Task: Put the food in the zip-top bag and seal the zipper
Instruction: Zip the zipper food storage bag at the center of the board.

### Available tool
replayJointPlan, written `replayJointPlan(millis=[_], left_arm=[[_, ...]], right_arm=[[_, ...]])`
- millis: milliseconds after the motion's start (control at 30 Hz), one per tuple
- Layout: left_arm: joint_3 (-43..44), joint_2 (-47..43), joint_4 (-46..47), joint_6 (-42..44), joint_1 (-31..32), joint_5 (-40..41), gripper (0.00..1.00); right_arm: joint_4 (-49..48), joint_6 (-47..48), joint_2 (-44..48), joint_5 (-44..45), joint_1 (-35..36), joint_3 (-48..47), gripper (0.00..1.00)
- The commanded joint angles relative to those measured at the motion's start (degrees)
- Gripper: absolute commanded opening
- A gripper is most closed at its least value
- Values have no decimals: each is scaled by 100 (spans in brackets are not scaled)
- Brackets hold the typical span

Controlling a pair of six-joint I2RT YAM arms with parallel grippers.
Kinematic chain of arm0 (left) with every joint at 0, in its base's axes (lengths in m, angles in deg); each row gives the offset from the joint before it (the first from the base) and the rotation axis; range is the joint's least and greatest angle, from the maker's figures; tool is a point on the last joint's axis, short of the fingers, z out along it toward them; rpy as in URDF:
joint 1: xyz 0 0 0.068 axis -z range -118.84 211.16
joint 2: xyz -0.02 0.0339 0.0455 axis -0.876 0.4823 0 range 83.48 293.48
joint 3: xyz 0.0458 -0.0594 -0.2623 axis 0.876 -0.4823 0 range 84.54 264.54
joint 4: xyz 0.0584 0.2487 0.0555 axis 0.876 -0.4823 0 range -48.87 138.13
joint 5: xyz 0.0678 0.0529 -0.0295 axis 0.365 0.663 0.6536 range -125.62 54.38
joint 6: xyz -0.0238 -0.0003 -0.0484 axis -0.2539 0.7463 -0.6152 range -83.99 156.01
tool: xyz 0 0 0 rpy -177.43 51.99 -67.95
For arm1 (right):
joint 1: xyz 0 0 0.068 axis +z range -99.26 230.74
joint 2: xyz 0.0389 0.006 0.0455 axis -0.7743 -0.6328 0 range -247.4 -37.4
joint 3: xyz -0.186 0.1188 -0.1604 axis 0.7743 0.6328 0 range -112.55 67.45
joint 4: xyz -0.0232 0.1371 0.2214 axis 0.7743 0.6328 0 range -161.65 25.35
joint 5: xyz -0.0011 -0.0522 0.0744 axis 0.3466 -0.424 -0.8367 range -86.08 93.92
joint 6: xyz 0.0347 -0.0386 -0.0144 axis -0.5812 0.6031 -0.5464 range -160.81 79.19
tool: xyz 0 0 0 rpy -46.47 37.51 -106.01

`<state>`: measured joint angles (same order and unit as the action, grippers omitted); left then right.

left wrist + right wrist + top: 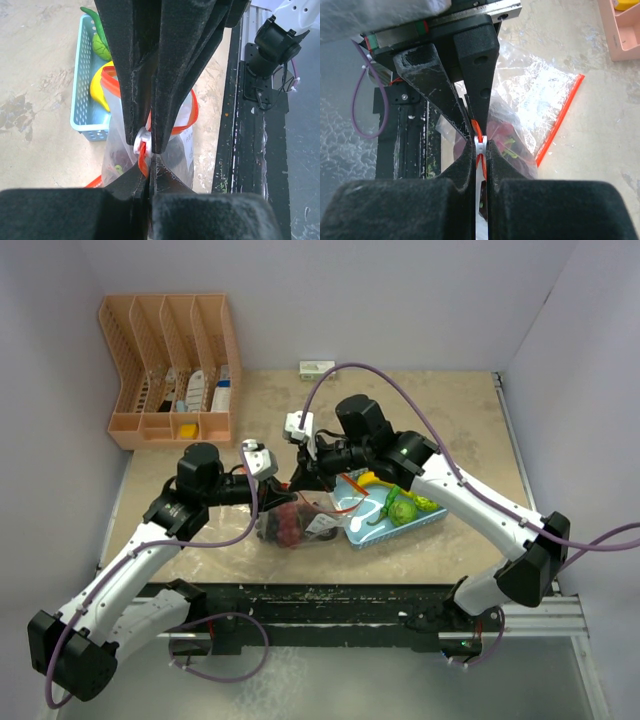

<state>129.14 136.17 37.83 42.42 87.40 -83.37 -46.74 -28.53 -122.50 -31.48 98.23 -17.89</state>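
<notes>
The bag's opening is still wide open, so my right gripper should next pull the zipper slider along the orange-red zipper, away from my left gripper, toward the basket (372, 539).
The clear zip-top bag (300, 523) hangs lifted between my two grippers, with dark red grapes (285, 528) inside. My left gripper (288, 484) is shut on the orange-red zipper strip (144, 159) at the bag's mouth (148, 167). My right gripper (306, 477) is shut on the white zipper slider (480, 147), right next to the left fingertips. The grapes also show through the plastic in the right wrist view (502, 136). A banana (372, 480), a round green fruit (403, 508) and a green pepper (100, 27) lie in the light-blue basket (372, 539).
The basket (81, 100) stands just right of the bag. A pink slotted organizer (170, 370) stands at the back left, a small white object (317, 367) at the back wall. A black rail (350, 605) runs along the near table edge.
</notes>
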Motion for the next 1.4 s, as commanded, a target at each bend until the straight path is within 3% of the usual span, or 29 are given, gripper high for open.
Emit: replayJointPlan(millis=[0,433,600,800,967,1367], left_arm=[[44,-231,437,-123,-100,-129,0],[151,-364,468,-179,-310,254,0],[162,-550,441,-169,-443,1205,0],[260,-901,678,-198,-514,2915,0],[379,-1050,1012,-180,-524,3632,0],[560,-657,1222,-551,-713,5992,0]], right_arm=[[52,-66,298,405,-212,154,0],[140,-142,573,664,-546,509,0],[188,-192,695,813,-608,631,0],[131,-306,905,1061,-736,795,0],[116,-417,1008,1382,-793,928,0],[139,-671,1238,2084,-850,1167,0]])
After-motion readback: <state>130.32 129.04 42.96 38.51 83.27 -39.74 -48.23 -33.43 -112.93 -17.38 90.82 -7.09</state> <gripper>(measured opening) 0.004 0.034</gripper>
